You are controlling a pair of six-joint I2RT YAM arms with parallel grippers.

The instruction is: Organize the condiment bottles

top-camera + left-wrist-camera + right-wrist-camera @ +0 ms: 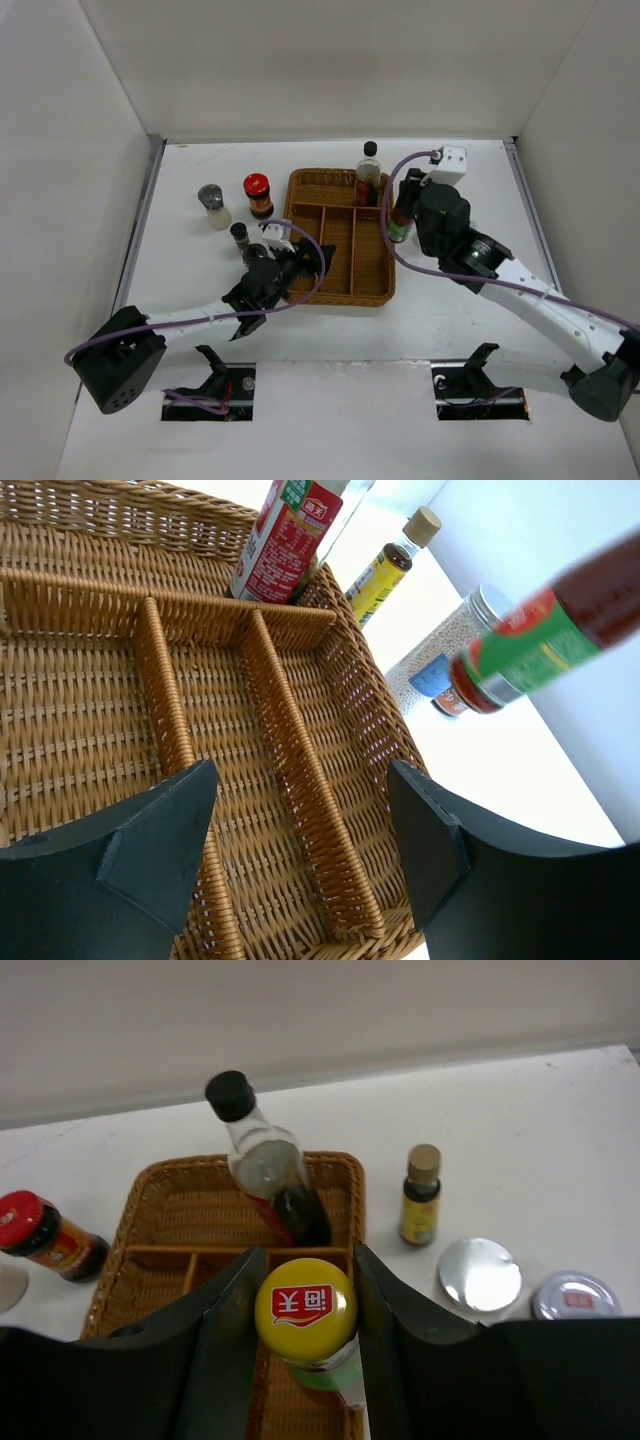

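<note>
My right gripper shifts left in the top view next, lowers to the front compartment's far end (370, 228) and releases the cap, since that end is empty.
My right gripper (402, 215) is shut on a yellow-capped sauce bottle (305, 1305) with a green label and holds it over the right rim of the wicker tray (305, 190). The left wrist view shows that bottle (545, 630) tilted and off the table. A black-capped clear bottle (369, 168) stands in the tray's back right compartment. My left gripper (300, 810) is open and empty above the tray's front left compartments. A red-lidded dark jar (258, 195), a silver-capped shaker (212, 205) and a small dark-capped jar (240, 236) stand left of the tray.
Right of the tray stand a slim tan-capped bottle with a yellow label (421, 1195) and two silver-lidded jars (480, 1273) (575, 1295); my right arm hides them in the top view. White walls close in the table on three sides.
</note>
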